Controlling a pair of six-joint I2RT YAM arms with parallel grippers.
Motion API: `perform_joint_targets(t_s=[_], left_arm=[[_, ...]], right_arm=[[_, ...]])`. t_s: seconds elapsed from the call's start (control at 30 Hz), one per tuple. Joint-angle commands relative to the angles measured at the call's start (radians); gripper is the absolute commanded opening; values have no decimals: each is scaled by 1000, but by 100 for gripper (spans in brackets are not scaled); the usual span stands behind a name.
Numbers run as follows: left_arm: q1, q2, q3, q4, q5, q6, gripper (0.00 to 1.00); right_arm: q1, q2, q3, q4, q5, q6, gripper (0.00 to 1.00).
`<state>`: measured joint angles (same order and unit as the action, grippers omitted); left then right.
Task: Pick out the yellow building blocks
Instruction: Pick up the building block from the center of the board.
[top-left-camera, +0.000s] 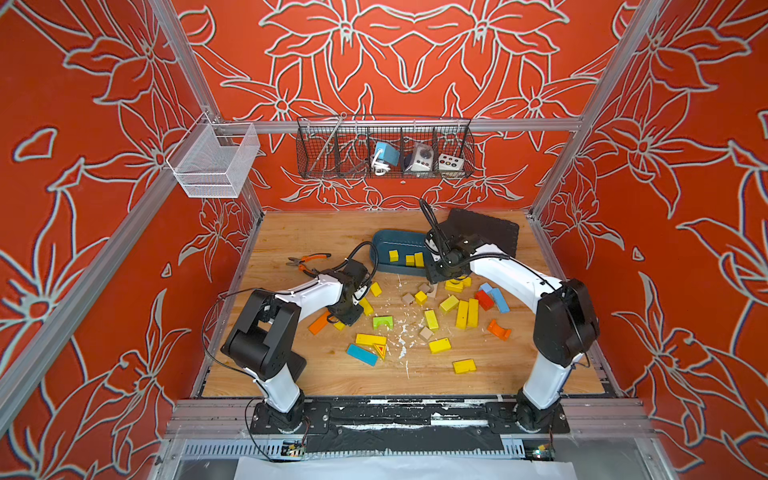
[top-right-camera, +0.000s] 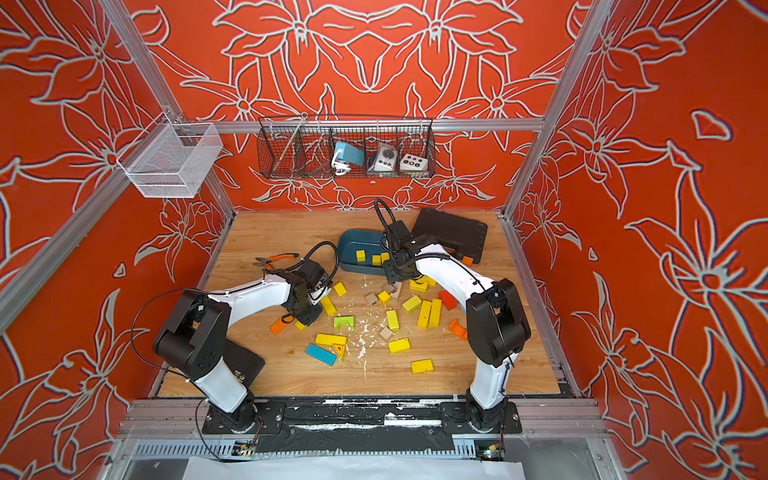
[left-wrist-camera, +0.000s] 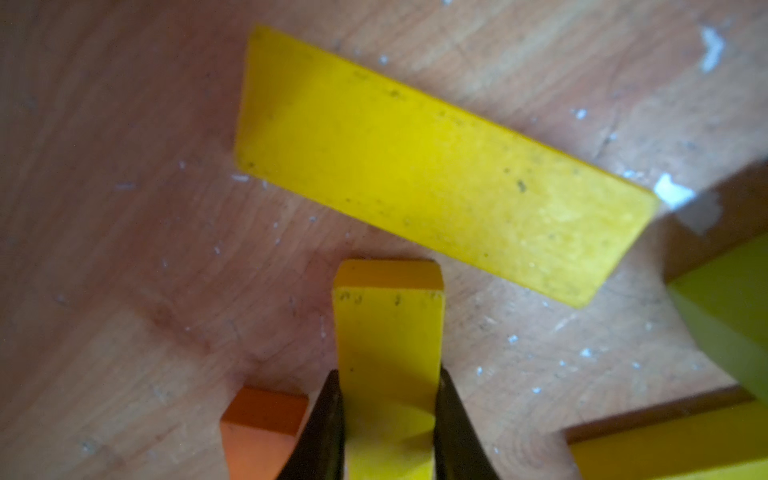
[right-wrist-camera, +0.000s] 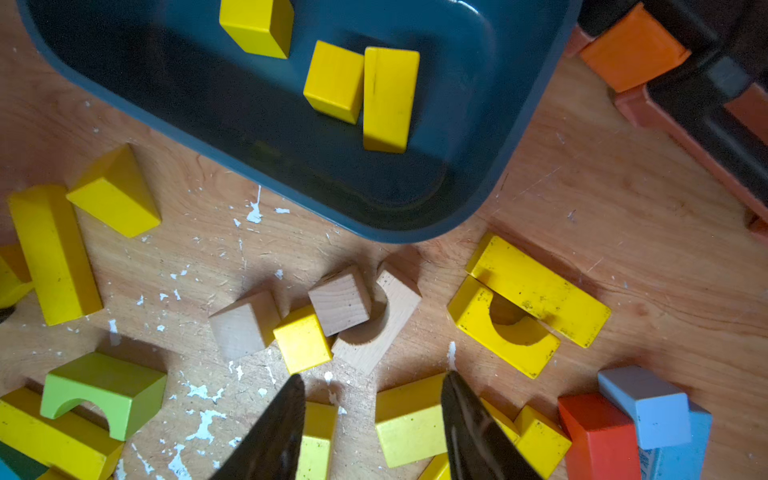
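Note:
I will next lift my left gripper outward to release the block over the tray's end nearest the pliers, as the tray, already holding yellow blocks, lies outward of it.
My left gripper (left-wrist-camera: 387, 374) is shut on a small yellow block (left-wrist-camera: 388, 332), both black jaws pressing its sides, low over the table beside a long yellow bar (left-wrist-camera: 436, 166). In both top views it sits at the left of the pile (top-left-camera: 345, 318) (top-right-camera: 305, 316). My right gripper (right-wrist-camera: 373, 376) is open and empty above a yellow cube (right-wrist-camera: 301, 338) wedged between tan blocks, near a yellow arch (right-wrist-camera: 498, 328). Three yellow blocks (right-wrist-camera: 388, 97) lie in the dark blue tray (top-left-camera: 380, 239). Several more yellow blocks (top-left-camera: 467, 313), one a red-edged triangle (top-left-camera: 379, 349), lie scattered on the table.
A lime-green arch (top-left-camera: 382, 322), orange blocks (top-left-camera: 319, 323) (top-left-camera: 498, 329), a blue bar (top-left-camera: 361, 354), and red (top-left-camera: 484, 299) and light blue (top-left-camera: 500, 300) blocks mix with the yellow ones. Pliers (top-left-camera: 307, 262) lie at the left. A black case (top-left-camera: 486, 232) sits to the right of the tray.

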<state>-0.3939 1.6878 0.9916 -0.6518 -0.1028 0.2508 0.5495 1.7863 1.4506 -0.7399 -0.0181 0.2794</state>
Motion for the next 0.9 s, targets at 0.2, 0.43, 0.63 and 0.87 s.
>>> perform_joint_targets(t_s=[0.2, 0.43, 0.63, 0.87], left_arm=[[0, -73, 151, -147, 11, 25, 11], [0, -27, 406, -204, 81, 24, 12], [-1, 174, 695, -178, 141, 27, 12], [-6, 422, 969, -131, 168, 24, 13]], right_arm=[[-3, -123, -64, -35, 36, 7, 55], [-1, -240, -179, -41, 22, 46, 55], [2, -391, -335, -43, 6, 126, 55], [19, -572, -508, -110, 17, 242, 58]])
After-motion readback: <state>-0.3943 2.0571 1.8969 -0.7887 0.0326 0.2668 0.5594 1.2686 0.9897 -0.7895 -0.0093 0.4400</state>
